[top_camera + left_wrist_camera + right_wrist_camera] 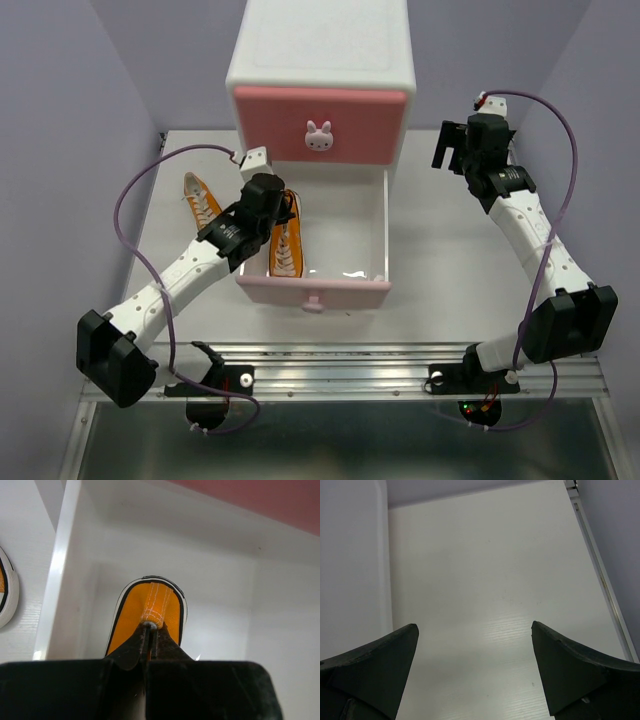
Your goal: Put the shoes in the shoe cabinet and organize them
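Note:
I should next move my left gripper down toward the bottom of the drawer, slightly away from the drawer's close white side, and let go of the shoe's heel, because the held shoe is inside the drawer.
The shoe cabinet (320,60) stands at the back with its paler pink lower drawer (313,292) pulled out. One orange shoe (287,248) is inside the drawer's left part, toe toward the drawer front. My left gripper (284,203) is shut on its heel; in the left wrist view the gripper (151,630) pinches the stitched heel strip of this shoe (150,607). A second orange shoe (201,200) lies on the table left of the drawer, its sole edge (6,590) just in view. My right gripper (475,630) (455,150) stands open and empty, right of the cabinet.
The upper drawer with its bunny knob (318,137) is closed. The open drawer's white left wall (57,580) runs close beside the held shoe. The cabinet's side (350,555) is left of my right gripper, with bare table (490,580) beneath. Grey walls enclose both sides.

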You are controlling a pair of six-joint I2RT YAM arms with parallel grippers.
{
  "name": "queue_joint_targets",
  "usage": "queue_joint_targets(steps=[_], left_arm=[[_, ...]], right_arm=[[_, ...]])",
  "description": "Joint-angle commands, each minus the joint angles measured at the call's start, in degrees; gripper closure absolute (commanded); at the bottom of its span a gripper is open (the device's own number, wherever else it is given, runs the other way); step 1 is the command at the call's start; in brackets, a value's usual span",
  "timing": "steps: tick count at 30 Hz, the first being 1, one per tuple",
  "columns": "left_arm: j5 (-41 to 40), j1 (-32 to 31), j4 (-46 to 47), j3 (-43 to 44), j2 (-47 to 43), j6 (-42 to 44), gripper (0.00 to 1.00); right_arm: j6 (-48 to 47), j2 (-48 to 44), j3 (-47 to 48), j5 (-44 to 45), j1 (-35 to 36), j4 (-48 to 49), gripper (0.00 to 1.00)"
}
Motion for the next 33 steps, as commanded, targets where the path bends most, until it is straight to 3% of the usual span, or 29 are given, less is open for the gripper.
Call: queue_joint_targets(steps=[1,23,29,33], left_arm=[[-3.33,-0.32,5.96,-1.08,0.09,-2.19,1.0],[-6.85,-0.23,7.1,-0.12,9.06,-4.66,1.0],[-7.99,-0.23,6.22,1.02,11.78,-4.93,0.77],[-8.08,-0.14,6.05,1.73,13.45,-4.93,0.77]], right_arm=[[-0.01,-1.0,-0.37,0.98,-0.22,3.42,0.0],[-0.09,-1.44,-1.07,1.42,-0.22,4.56,0.0],[-0.88,-1.18,-0.55,1.33,-0.22,4.65,0.0],[-1.06,-1.09,-0.19,1.68,-0.22,4.91,0.0]])
